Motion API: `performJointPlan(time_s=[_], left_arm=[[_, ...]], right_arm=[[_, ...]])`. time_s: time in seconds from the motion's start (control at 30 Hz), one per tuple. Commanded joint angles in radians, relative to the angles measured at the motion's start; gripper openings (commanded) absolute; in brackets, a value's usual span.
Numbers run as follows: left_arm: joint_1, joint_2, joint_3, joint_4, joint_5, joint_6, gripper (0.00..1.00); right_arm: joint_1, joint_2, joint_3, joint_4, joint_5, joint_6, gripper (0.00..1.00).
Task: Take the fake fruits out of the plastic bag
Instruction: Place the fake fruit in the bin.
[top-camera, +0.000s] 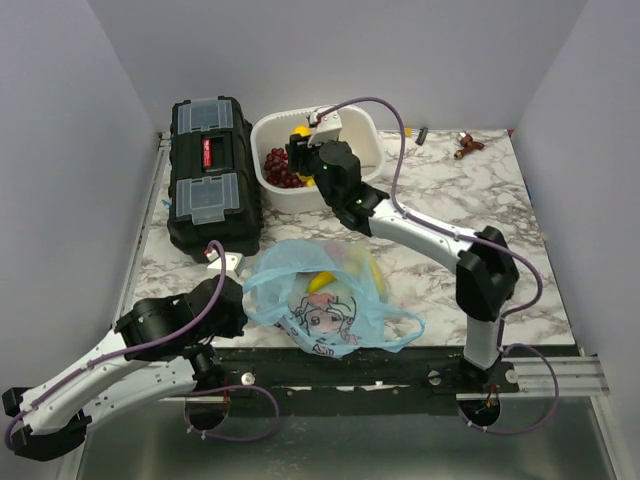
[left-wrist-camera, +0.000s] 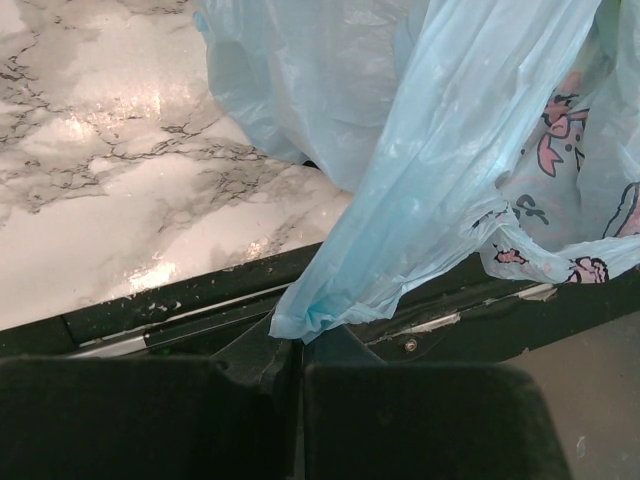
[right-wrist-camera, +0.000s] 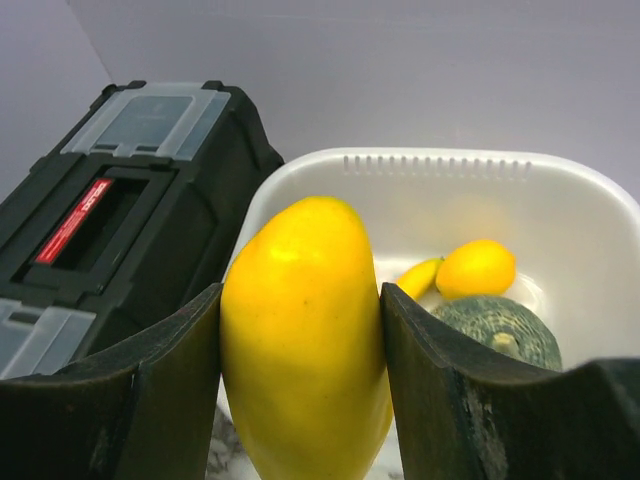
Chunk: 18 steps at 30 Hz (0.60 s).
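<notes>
I will move my right gripper toward the toolbox side next and put the yellow fruit down beside the grapes (top-camera: 280, 168), because the fruit is still high above the white tub.
The light-blue plastic bag (top-camera: 330, 300) with a cartoon girl face lies at the table's near edge, a yellow fruit (top-camera: 322, 281) showing through it. My left gripper (top-camera: 236, 288) is shut on a fold of the bag's edge (left-wrist-camera: 330, 300), and the bag (left-wrist-camera: 450, 150) hangs in front of it. My right gripper (top-camera: 300, 148) is shut on a smooth yellow oval fruit (right-wrist-camera: 300, 340), held above the near left rim of the white tub (right-wrist-camera: 440, 165). In the tub lie a green melon (right-wrist-camera: 500, 325), a banana (right-wrist-camera: 418, 277), an orange-yellow lemon (right-wrist-camera: 477, 268) and purple grapes (top-camera: 280, 168).
A black toolbox (top-camera: 205, 170) stands left of the white tub (top-camera: 365, 135); it also shows in the right wrist view (right-wrist-camera: 110, 200). A small brown object (top-camera: 466, 145) and a small dark piece (top-camera: 421, 133) lie at the back right. A black rail runs along the near table edge (left-wrist-camera: 150, 320).
</notes>
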Motion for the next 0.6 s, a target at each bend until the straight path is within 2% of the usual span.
performJointPlan(time_s=[0.0, 0.37, 0.47, 0.57], left_arm=[[-0.002, -0.011, -0.005, -0.002, -0.003, 0.006, 0.00], [-0.002, -0.061, -0.006, -0.001, -0.010, 0.001, 0.00], [-0.002, -0.055, -0.005, -0.003, -0.018, -0.002, 0.00], [-0.001, -0.051, -0.003, -0.008, -0.024, -0.008, 0.00]], right_arm=[[-0.054, 0.153, 0.170, 0.006, -0.070, 0.040, 0.01], [-0.104, 0.583, 0.642, -0.128, -0.177, 0.128, 0.01], [-0.105, 0.683, 0.758, -0.167, -0.214, 0.142, 0.04], [-0.103, 0.755, 0.800, -0.168, -0.211, 0.157, 0.11]])
